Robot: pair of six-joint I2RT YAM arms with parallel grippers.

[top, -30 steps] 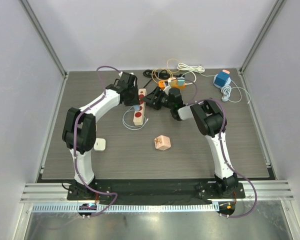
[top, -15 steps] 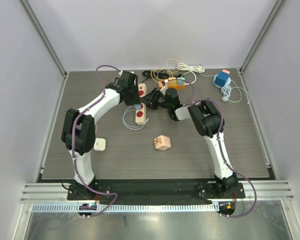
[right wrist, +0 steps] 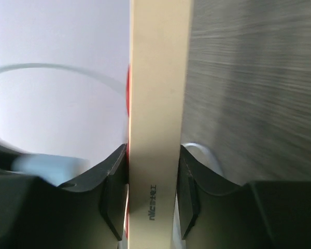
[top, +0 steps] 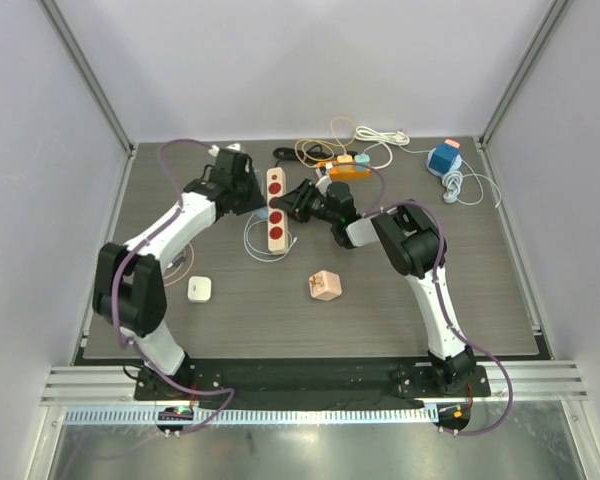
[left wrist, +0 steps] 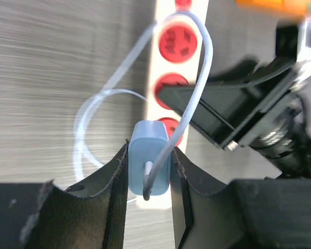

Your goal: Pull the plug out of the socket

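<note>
My left gripper will next go to the left in the top view and then down to bare tabletop to release the plug, as it is clear of the power strip [top: 275, 208].
The socket is a cream power strip [top: 275, 208] with red outlets, lying in the middle of the back half of the table. My right gripper [top: 300, 203] is shut on its long side; in the right wrist view its fingers [right wrist: 114, 181] press both faces of the strip [right wrist: 158, 93]. My left gripper [top: 252, 197] is just left of the strip and shut on the light-blue plug [left wrist: 149, 165]. A white cable [left wrist: 205, 67] loops away from the plug. In the right wrist view the plug [right wrist: 44, 165] shows blurred, a gap away from the strip's red face.
A peach cube [top: 325, 286] and a white square adapter [top: 200, 289] lie nearer the arms. At the back are an orange item [top: 342, 170], coiled cables [top: 365, 135] and a blue-and-white charger [top: 444, 158]. A white cable loop [top: 255, 245] lies by the strip's near end.
The right gripper closed on the strip. The left arm swung left with the plug, and the strip turned to lie straighter, front to back.
</note>
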